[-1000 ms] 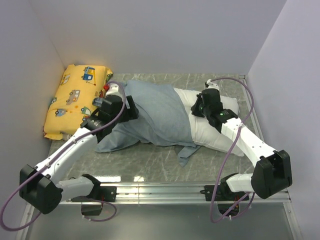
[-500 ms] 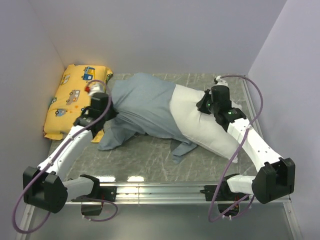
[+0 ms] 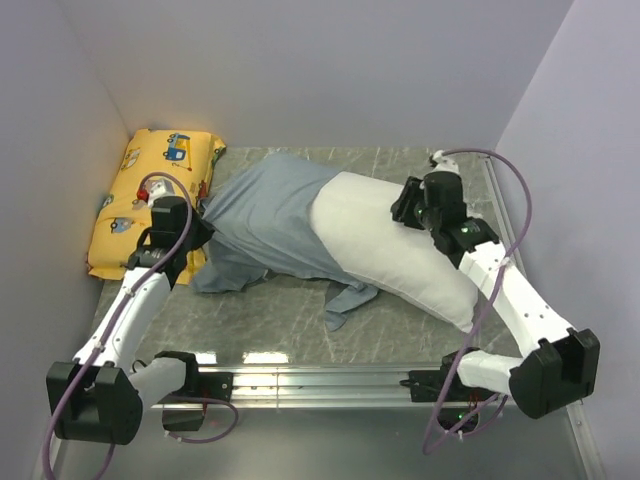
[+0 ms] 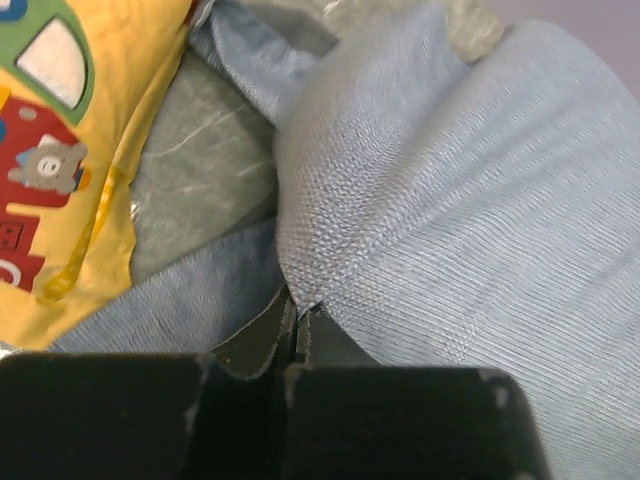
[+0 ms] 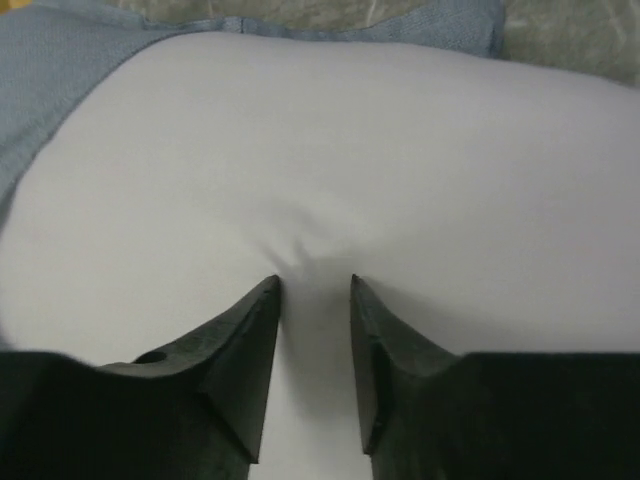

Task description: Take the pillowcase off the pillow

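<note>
My fingers stand on the pillow's top, so next, my right gripper lifts, then goes back and down to the pillow's edge by the case's loose flap.
The blue-grey pillowcase still covers the left end of the white pillow, whose right part lies bare on the table. My left gripper is at the case's left end, shut on a fold of its fabric. The weave of the pillowcase fills most of the right half of the left wrist view. My right gripper rests against the bare pillow's far right side. Its jaws stand apart, tips pressed on the pillow, with a small crease between them. A strip of pillowcase shows beyond.
A yellow cartoon-car pillow lies against the left wall, right beside my left gripper, and also shows as yellow cloth. Walls close in the marbled table on three sides. A metal rail runs along the near edge.
My left gripper closed on the pillowcase and pulled it left, baring more white pillow. The pillow turned slantwise. My right gripper's jaws have come apart on the pillow.
</note>
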Motion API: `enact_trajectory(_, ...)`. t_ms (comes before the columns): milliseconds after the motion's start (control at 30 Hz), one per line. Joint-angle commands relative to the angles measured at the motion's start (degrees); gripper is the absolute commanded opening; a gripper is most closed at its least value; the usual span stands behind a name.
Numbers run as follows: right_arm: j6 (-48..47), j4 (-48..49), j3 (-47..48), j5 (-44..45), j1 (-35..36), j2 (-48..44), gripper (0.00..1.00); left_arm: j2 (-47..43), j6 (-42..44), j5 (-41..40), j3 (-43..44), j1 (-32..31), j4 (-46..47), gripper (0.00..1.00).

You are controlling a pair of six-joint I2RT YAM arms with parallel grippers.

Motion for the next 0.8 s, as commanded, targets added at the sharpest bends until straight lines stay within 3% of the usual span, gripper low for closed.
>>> enact_trajectory(0,-4.33,0.62,-0.35,11.61,8.51,-4.91,0.51,0.22,0.86,-5.9,-1.84,-1.61,3.61,0.01)
enact_trajectory(33,-4.77,0.62,-0.52,13.45,10.64,-5.7,0.6,0.4,0.25,-6.17,-2.55,-3.44,4.05,0.01)
enact_trajectory(133,-6.0,-0.51,-0.61,20.22,18.37,-8.95,0.7,1.54,-0.63,-7.74,-3.25,-6.79,5.02,0.0)
enact_trajectory(267,-6.79,-2.45,-2.71,25.23,28.75,-11.68,0.74,2.15,-0.9,-9.6,-3.78,-9.88,5.98,0.0)
enact_trajectory(400,-5.13,-7.89,-5.7,34.1,36.05,-8.62,0.77,1.89,-0.98,-9.95,-4.4,-10.49,6.51,0.0)
enact_trajectory(667,3.14,-9.58,-12.3,40.8,42.48,2.97,0.81,-0.13,-0.37,-9.69,-5.19,-10.85,6.16,0.01)
enact_trajectory(733,3.49,-8.44,-11.34,42.72,42.48,5.44,0.78,-0.3,-0.19,-9.69,-4.84,-11.02,5.99,0.01)
enact_trajectory(767,3.49,-8.43,-10.55,45.44,42.48,7.89,0.72,-0.31,-0.02,-9.78,-4.66,-11.11,5.46,0.0)
